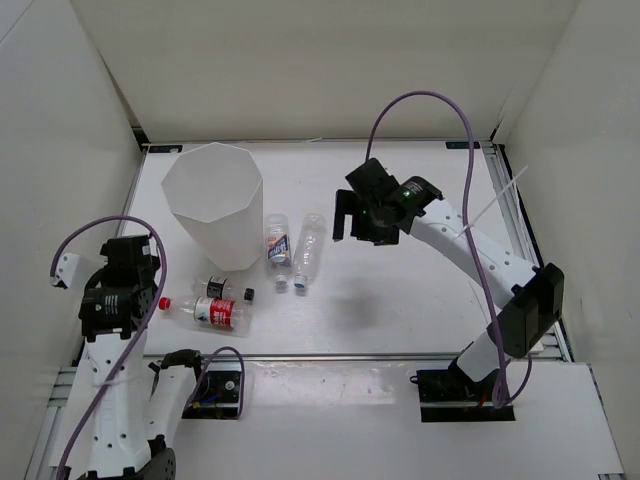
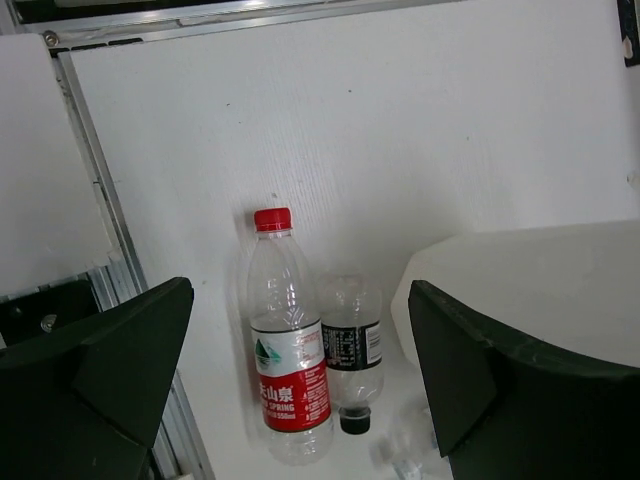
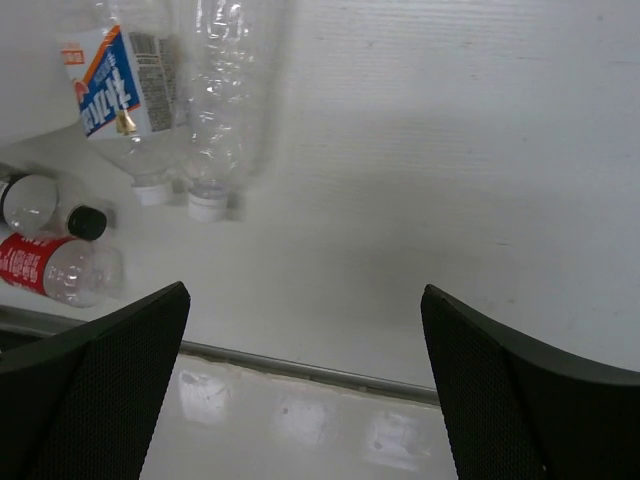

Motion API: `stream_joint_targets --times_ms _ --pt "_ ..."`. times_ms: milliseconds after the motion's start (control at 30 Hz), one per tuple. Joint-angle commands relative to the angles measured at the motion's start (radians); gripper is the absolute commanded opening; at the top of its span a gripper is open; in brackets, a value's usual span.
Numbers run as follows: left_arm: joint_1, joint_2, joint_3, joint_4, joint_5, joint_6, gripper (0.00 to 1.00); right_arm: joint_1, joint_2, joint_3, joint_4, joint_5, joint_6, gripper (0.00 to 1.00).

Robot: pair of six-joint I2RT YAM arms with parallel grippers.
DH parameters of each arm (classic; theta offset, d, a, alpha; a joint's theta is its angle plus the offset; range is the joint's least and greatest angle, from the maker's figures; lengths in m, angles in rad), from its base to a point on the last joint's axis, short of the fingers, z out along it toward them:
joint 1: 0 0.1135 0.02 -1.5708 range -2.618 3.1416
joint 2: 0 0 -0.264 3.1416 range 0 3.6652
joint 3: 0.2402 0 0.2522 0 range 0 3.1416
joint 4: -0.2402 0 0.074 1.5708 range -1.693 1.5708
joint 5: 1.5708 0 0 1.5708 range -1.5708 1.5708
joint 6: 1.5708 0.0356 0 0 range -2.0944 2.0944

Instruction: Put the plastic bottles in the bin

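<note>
I will next move my right gripper left in the top view and down onto the far end of the plain clear bottle [image 1: 309, 250], the bottle nearest it.
The bin [image 1: 212, 200], tall, white and octagonal, stands at the table's back left, and its wall [image 2: 530, 290] fills the right of the left wrist view. Just right of it lie a blue-white label bottle [image 1: 278, 243] [image 3: 120, 90] and a plain clear bottle [image 1: 309, 250] [image 3: 225, 100]. In front of the bin lie a red-label, red-capped bottle [image 1: 212, 311] [image 2: 290, 370] [image 3: 55, 270] and a shorter black-capped bottle [image 1: 222, 290] [image 2: 352, 345] [image 3: 40, 205]. My left gripper [image 1: 140, 262] [image 2: 300, 290] is open, left of these two. The right gripper [image 1: 352, 225] [image 3: 305, 290] hangs open, right of the plain bottle.
White walls enclose the table on three sides. A metal rail [image 2: 100, 200] runs along the left edge and another [image 3: 300, 365] along the front edge. Purple cables [image 1: 440, 105] loop over both arms.
</note>
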Motion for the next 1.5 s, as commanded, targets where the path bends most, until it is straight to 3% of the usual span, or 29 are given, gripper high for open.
stream_joint_targets --times_ms 0,100,200,333,567,900,933,1000,1100,1333,1467 --pt "-0.007 -0.055 0.019 -0.084 0.033 0.112 1.0 -0.012 0.023 0.018 0.061 -0.115 -0.067 1.0" --pt "-0.007 -0.086 0.083 -0.07 0.051 0.169 1.0 -0.025 0.115 0.061 0.066 -0.222 -0.101 1.0" --pt "-0.007 -0.095 0.12 -0.014 0.082 0.269 1.0 -0.037 0.164 0.061 0.176 -0.331 -0.116 1.0" --pt "-0.007 -0.134 0.079 0.111 0.23 0.404 1.0 -0.078 0.301 0.159 0.209 -0.42 -0.101 1.0" --pt "-0.007 -0.203 0.01 0.195 0.355 0.428 1.0 -0.123 0.529 0.328 0.209 -0.477 -0.051 1.0" --pt "-0.007 -0.152 0.052 0.177 0.329 0.48 1.0 -0.156 0.729 0.352 0.219 -0.595 -0.03 1.0" --pt "-0.007 -0.152 0.052 0.177 0.329 0.48 1.0 -0.156 0.74 0.352 0.219 -0.604 -0.031 0.96" --pt "-0.007 -0.152 0.033 0.189 0.329 0.48 1.0 -0.167 0.74 0.342 0.21 -0.604 -0.049 0.74" --pt "-0.007 -0.161 0.033 0.189 0.314 0.424 1.0 -0.196 0.719 0.333 0.189 -0.604 -0.049 0.55" --pt "-0.007 -0.256 -0.078 0.226 0.335 0.24 1.0 -0.288 0.385 0.242 0.202 -0.581 0.002 0.4" --pt "-0.007 -0.279 -0.142 0.253 0.426 0.261 1.0 -0.301 0.261 0.386 0.331 -0.652 0.061 0.36"
